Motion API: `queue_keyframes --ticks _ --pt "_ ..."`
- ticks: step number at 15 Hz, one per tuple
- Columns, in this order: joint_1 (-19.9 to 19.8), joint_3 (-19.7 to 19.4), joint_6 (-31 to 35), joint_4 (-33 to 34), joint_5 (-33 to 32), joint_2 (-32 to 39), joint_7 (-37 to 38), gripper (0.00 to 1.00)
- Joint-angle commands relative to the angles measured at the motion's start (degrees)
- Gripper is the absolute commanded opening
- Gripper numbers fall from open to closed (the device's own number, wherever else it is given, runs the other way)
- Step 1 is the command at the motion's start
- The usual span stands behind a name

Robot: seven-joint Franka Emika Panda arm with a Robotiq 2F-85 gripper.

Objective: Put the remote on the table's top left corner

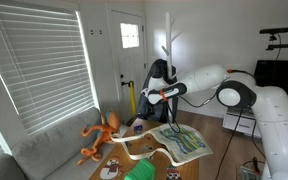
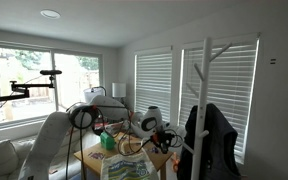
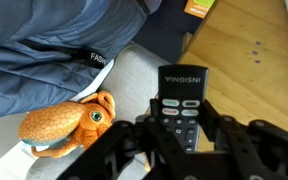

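The gripper moves down and to its right in the wrist view next, clear of the sofa (image 3: pixel 124 80), to release, since the table's far end lies there.
My gripper (image 3: pixel 181 118) is shut on the black remote (image 3: pixel 181 84), whose top end sticks out past the fingers in the wrist view. Both exterior views show the gripper (image 1: pixel 152 97) (image 2: pixel 164 133) held up in the air. It is above the far end of the low table with the brown wooden top (image 1: pixel 189 165) (image 2: pixel 92 160). Under the remote the wrist view shows a grey sofa (image 3: pixel 124 80) and a brown wooden surface (image 3: pixel 249 60). That surface is the table.
An orange octopus plush (image 3: pixel 69 125) (image 1: pixel 99 135) lies on the sofa next to dark blue clothing (image 3: pixel 54 30). The table carries a patterned cloth (image 1: pixel 181 141), a green item (image 1: pixel 139 172) and other small things. A white coat rack (image 1: pixel 170 45) (image 2: pixel 206 100) stands behind.
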Motion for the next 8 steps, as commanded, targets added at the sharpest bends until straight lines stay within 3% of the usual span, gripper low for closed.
queue_keyframes --ticks 1,8 --pt "-0.7 1.4 -1.7 3.3 -0.9 2.9 0.7 0.17" --pt "0.0 2.2 -1.7 4.4 -1.6 5.3 3.1 0.17"
